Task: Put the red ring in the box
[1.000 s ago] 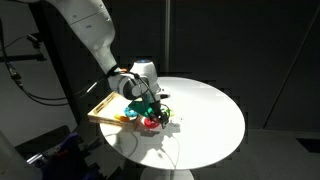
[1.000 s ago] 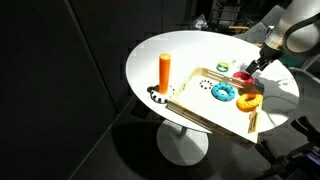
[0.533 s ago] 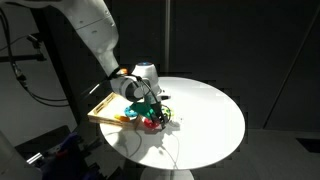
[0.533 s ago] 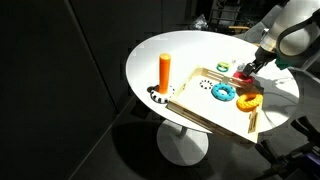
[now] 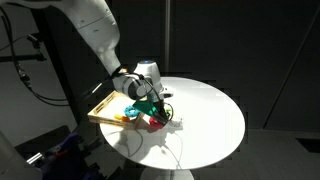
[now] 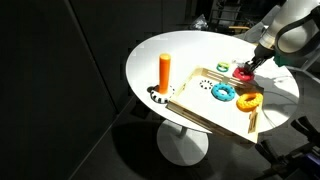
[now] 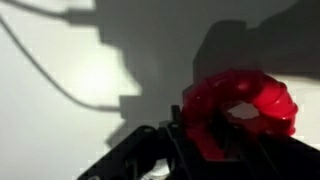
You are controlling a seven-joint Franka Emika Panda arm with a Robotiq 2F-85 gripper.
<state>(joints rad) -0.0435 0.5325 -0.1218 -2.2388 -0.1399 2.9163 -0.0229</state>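
I will next lift the red ring with my gripper and carry it over the blue-teal ring in the tray (image 5: 131, 111) to let go of it, because the red ring is outside the tray's raised side.
The red ring (image 7: 240, 108) fills the right of the wrist view, held just above the white table with its near side between my dark fingers (image 7: 172, 135). My gripper (image 7: 214, 140) is shut on the red ring. In both exterior views the gripper (image 5: 150, 108) (image 6: 249, 67) reaches down onto the ring (image 5: 153, 122) (image 6: 243, 75), which sits just beside the box (image 5: 100, 112) (image 6: 200, 108), a shallow light-wood tray. The fingertips are hidden behind the ring.
A blue-teal ring (image 6: 222, 92) and an orange-yellow ring (image 6: 248, 101) lie in the tray. A small green ring (image 6: 222, 68) is near the red one. An orange cylinder (image 6: 165, 72) stands upright at the tray's corner. The round table's edge (image 5: 235, 140) is close.
The jaws have closed from wide open onto the red ring. The arm has hardly moved, and the ring has shifted slightly with the gripper.
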